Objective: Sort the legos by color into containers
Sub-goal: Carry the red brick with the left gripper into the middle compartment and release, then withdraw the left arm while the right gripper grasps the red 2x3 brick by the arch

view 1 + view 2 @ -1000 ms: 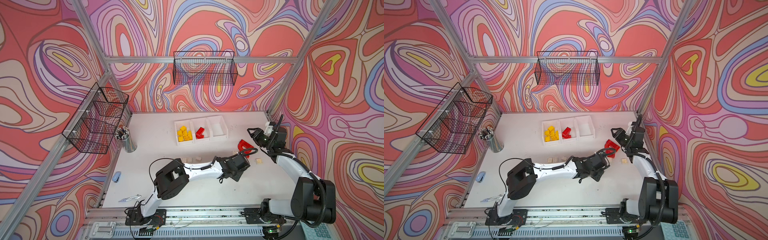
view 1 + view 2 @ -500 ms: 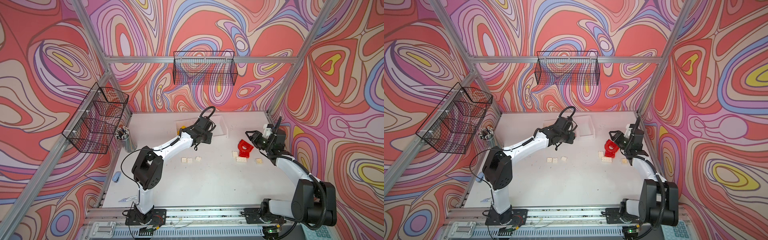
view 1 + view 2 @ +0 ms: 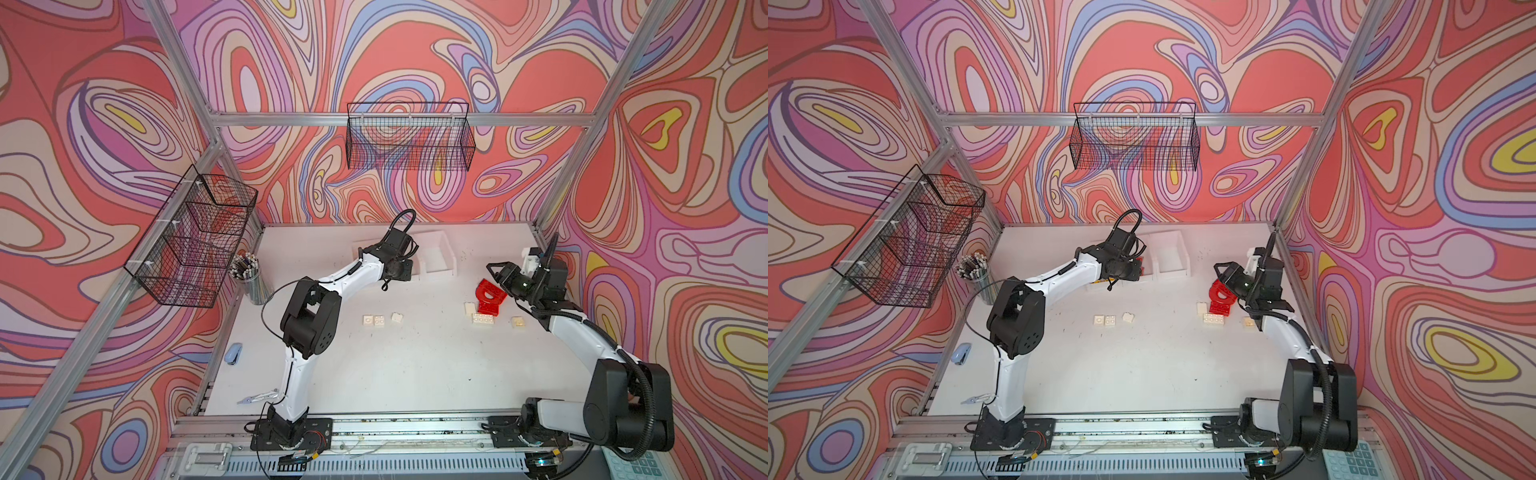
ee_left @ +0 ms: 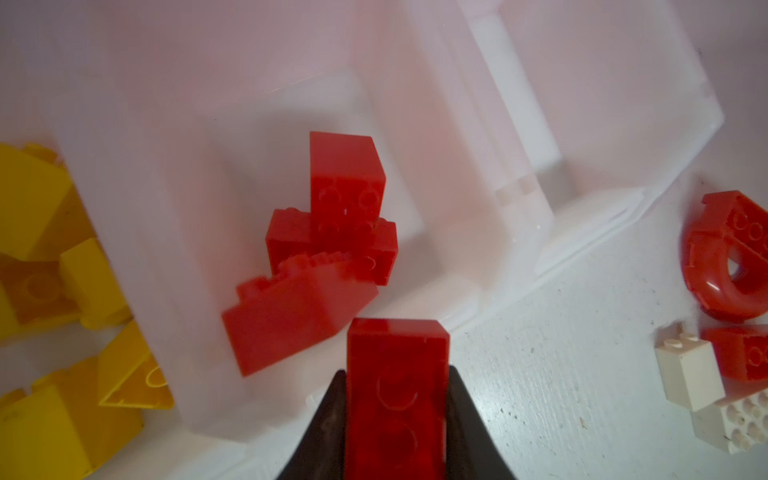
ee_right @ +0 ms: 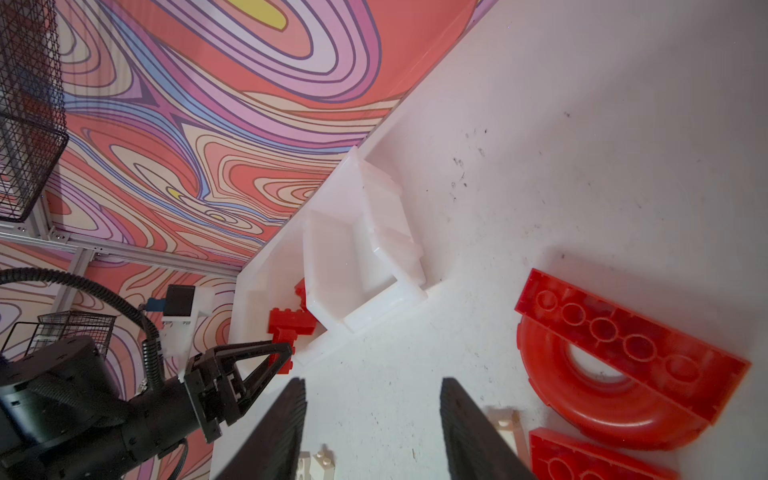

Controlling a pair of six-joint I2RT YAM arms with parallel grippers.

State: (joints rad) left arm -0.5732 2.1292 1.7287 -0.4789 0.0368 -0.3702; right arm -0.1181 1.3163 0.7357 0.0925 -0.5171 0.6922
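Note:
Red legos already lie in the middle bin, so the red brick should go over them. I will move my left gripper outward past that bin's front edge and release the brick there.
My left gripper (image 4: 397, 419) is shut on a red brick (image 4: 397, 374), held over the front edge of the middle bin (image 4: 415, 124) of the three white containers. That bin holds red legos (image 4: 345, 187); the bin beside it holds yellow legos (image 4: 50, 291); the third bin (image 3: 455, 262) looks empty. In both top views the left gripper (image 3: 401, 270) (image 3: 1129, 270) covers the middle bin. My right gripper (image 5: 372, 386) (image 3: 495, 275) stands open above the table beside the red arch piece (image 5: 615, 365) (image 3: 490, 293). White legos (image 3: 482, 319) (image 3: 373, 320) lie loose.
A cup of pencils (image 3: 249, 276) stands at the left edge below a wire basket (image 3: 195, 237); another basket (image 3: 409, 141) hangs on the back wall. A small blue object (image 3: 233, 353) lies at the table's left side. A flat red brick (image 3: 488, 308) lies under the arch.
The left arm has swung from the pile at the right back to the bins, carrying the red brick. The right gripper has shifted slightly by the arch.

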